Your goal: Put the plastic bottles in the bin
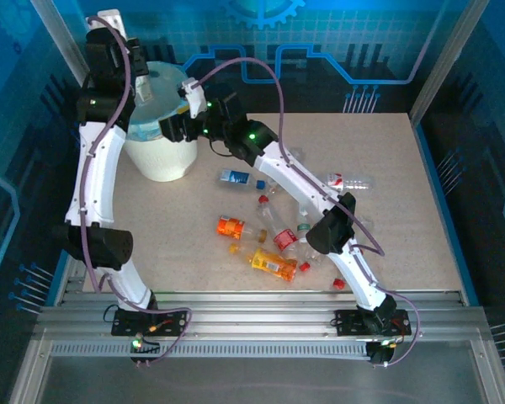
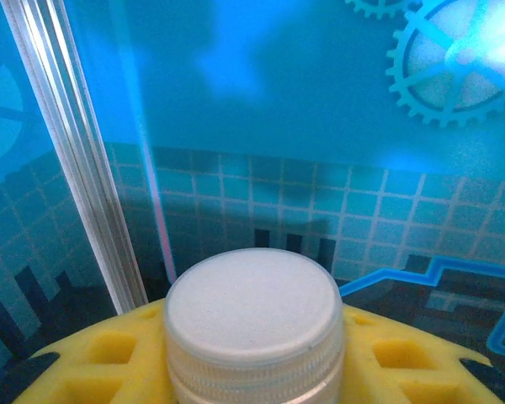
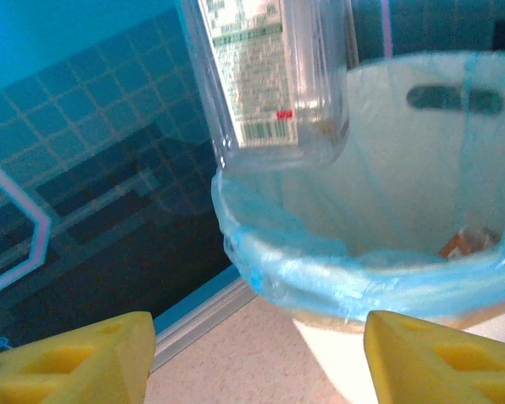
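The left gripper moves down toward the bin's opening (image 1: 155, 91) below it next and releases the clear bottle, because the bottle still hangs above the bin's blue-bagged rim.
My left gripper (image 2: 254, 358) is shut on a clear plastic bottle, whose white cap (image 2: 252, 311) sits between the yellow pads (image 2: 84, 370). In the top view that gripper (image 1: 140, 76) is raised over the cream bin (image 1: 162, 160). The right wrist view shows the held bottle (image 3: 273, 80) hanging upright just above the blue-bagged rim (image 3: 320, 273) of the bin. My right gripper (image 3: 259, 353) is open and holds nothing, raised at the height of the bin's rim; in the top view it (image 1: 170, 128) is at the bin's right side. Several more bottles lie on the table, among them a blue-labelled one (image 1: 236, 178) and two orange ones (image 1: 231, 225) (image 1: 273, 265).
Something orange-brown (image 3: 463, 242) lies inside the bin. A red-labelled bottle (image 1: 284, 238) and clear ones (image 1: 353, 181) lie beside the right arm's elbow (image 1: 328, 231). A metal post (image 2: 76, 160) and the blue back wall stand close behind the bin.
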